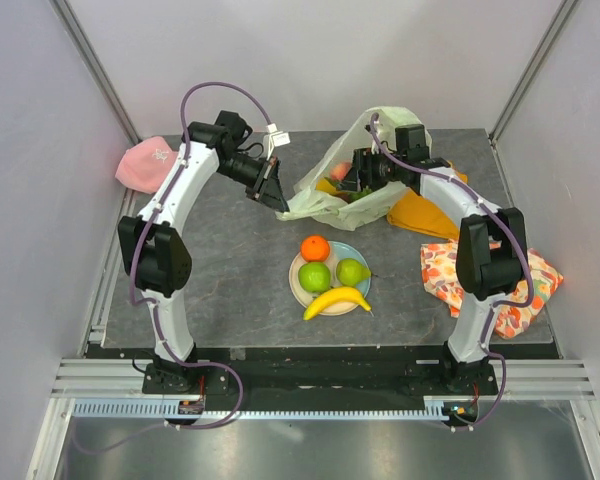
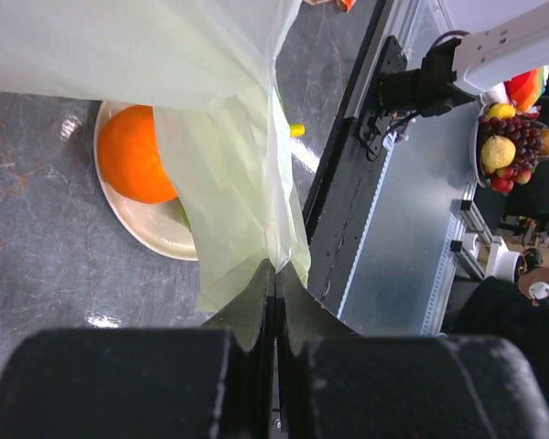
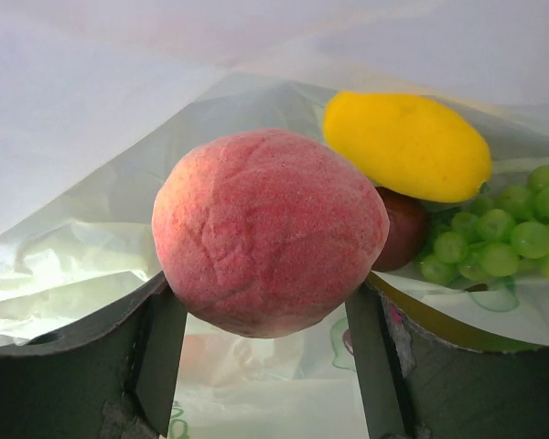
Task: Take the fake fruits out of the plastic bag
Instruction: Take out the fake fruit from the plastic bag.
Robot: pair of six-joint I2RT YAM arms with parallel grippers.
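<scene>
My right gripper is holding the peach, and the plate is back of my gripper. It will next draw back out of the bag point(image 1: 332, 192) to let go of the peach on the plate's open far side.
The pale yellow-green plastic bag point(image 1: 332, 192) lies at the back middle of the table. My left gripper point(image 1: 276, 196) is shut on the bag's left edge and holds the film point(image 2: 229, 174) up; the jaws point(image 2: 274, 270) are pressed together on it. My right gripper point(image 1: 352, 178) is inside the bag's mouth, shut on a pink peach point(image 3: 270, 229). Behind the peach lie a yellow mango point(image 3: 407, 146), a dark plum point(image 3: 407, 229) and green grapes point(image 3: 494, 233). On the plate point(image 1: 297, 287) sit an orange point(image 1: 315, 247), green apple point(image 1: 315, 276), pear point(image 1: 352, 271) and banana point(image 1: 336, 300).
A pink cap point(image 1: 145, 165) lies at the back left. An orange cloth point(image 1: 425, 212) lies under the right arm beside the bag. A patterned cloth point(image 1: 500, 285) lies at the right edge. Grey walls close in the table on three sides.
</scene>
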